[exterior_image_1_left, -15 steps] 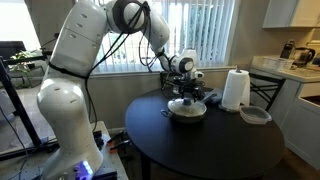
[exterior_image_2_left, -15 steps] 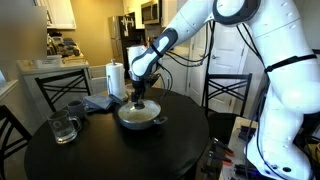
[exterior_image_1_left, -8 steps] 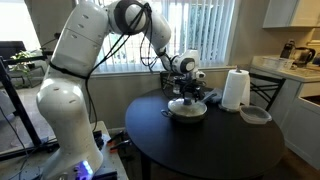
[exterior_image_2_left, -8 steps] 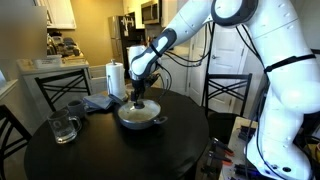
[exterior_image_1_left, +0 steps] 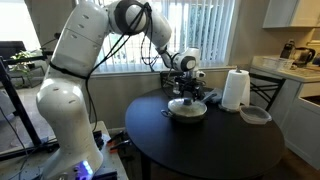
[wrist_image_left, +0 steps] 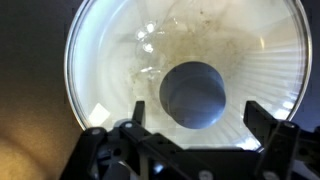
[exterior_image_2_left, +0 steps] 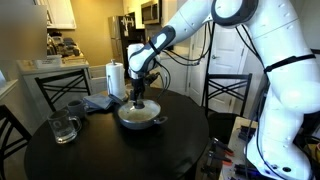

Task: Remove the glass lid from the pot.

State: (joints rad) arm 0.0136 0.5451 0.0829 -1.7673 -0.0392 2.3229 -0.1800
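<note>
The gripper eases toward the top of the wrist view next and closes around the dark knob (wrist_image_left: 192,95), since it sits between my fingers, slightly toward that side.
The pot (exterior_image_1_left: 187,112) (exterior_image_2_left: 139,119) is low, round and silvery and sits near the middle of the dark round table. The glass lid (wrist_image_left: 120,60) rests on it, clear with a metal rim. Its dark knob (wrist_image_left: 194,94) fills the middle of the wrist view. My gripper (wrist_image_left: 197,118) (exterior_image_1_left: 186,97) (exterior_image_2_left: 139,100) hangs straight over the lid, fingers open on either side of the knob and apart from it. It holds nothing.
A white paper towel roll (exterior_image_1_left: 235,90) (exterior_image_2_left: 115,79) stands beside the pot. A pale shallow bowl (exterior_image_1_left: 255,115) sits near the table edge. A glass mug (exterior_image_2_left: 64,127) and a grey cloth (exterior_image_2_left: 99,102) lie on the table (exterior_image_2_left: 110,150). Chairs stand around it.
</note>
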